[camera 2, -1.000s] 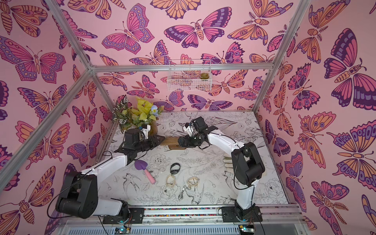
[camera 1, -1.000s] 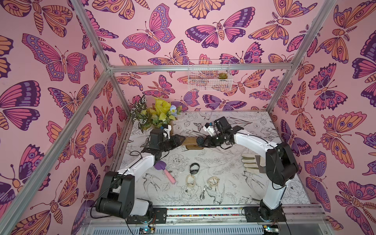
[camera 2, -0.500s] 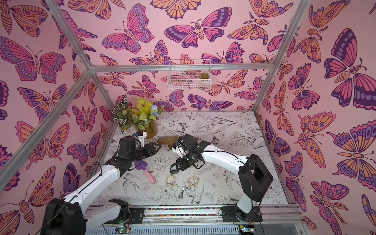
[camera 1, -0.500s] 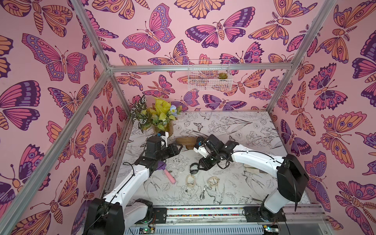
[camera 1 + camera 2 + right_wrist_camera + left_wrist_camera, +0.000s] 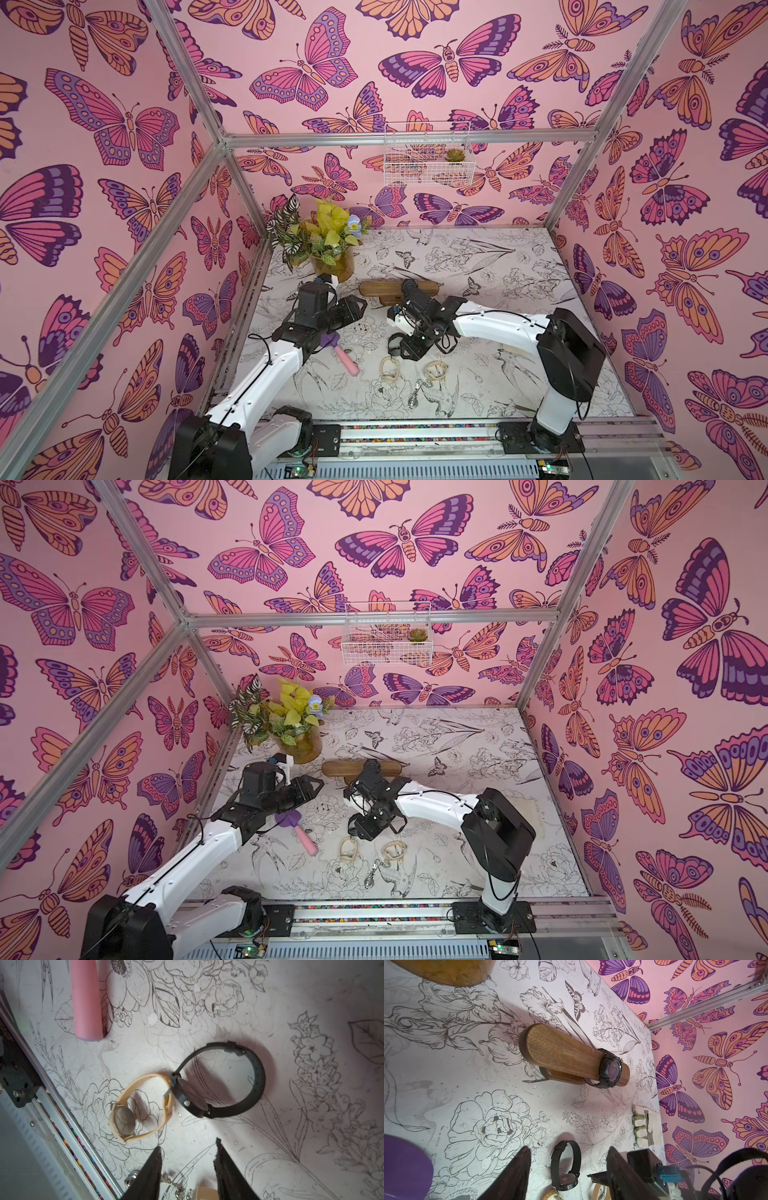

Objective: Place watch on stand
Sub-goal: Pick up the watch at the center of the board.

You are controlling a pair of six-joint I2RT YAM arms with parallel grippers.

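Note:
The black watch's case (image 5: pixel 395 353) (image 5: pixel 190 1097) stands on edge with the loop open for a finger, so my right gripper should next go down onto it beside the beige strap and close.
The stand (image 5: pixel 380 288) (image 5: pixel 338 767) (image 5: pixel 562 1057), a brown wooden bar on a small base, stands mid-table with a chunky black watch (image 5: pixel 610 1070) (image 5: pixel 409 286) strapped round it near one end. A slim black watch (image 5: pixel 224 1080) (image 5: pixel 566 1165) (image 5: pixel 394 344) lies on the table. My right gripper (image 5: pixel 187 1144) (image 5: pixel 409 349) hovers just over it, open, with nothing between its fingers. My left gripper (image 5: pixel 569 1148) (image 5: pixel 357 307) is open and empty too, left of the stand and apart from it.
Two beige watches (image 5: pixel 390 368) (image 5: pixel 435 370) and a silver chain (image 5: pixel 415 395) lie in front of the black watch. A pink-handled purple trowel (image 5: pixel 345 359) lies under my left arm. A plant pot (image 5: pixel 332 266) stands behind the stand's left end; a pair of work gloves (image 5: pixel 645 1126) lies on the table near the right wall.
My right gripper left the stand, came forward and down over the slim black watch, and opened. My left gripper drew back from the stand. The chunky watch stays on the bar.

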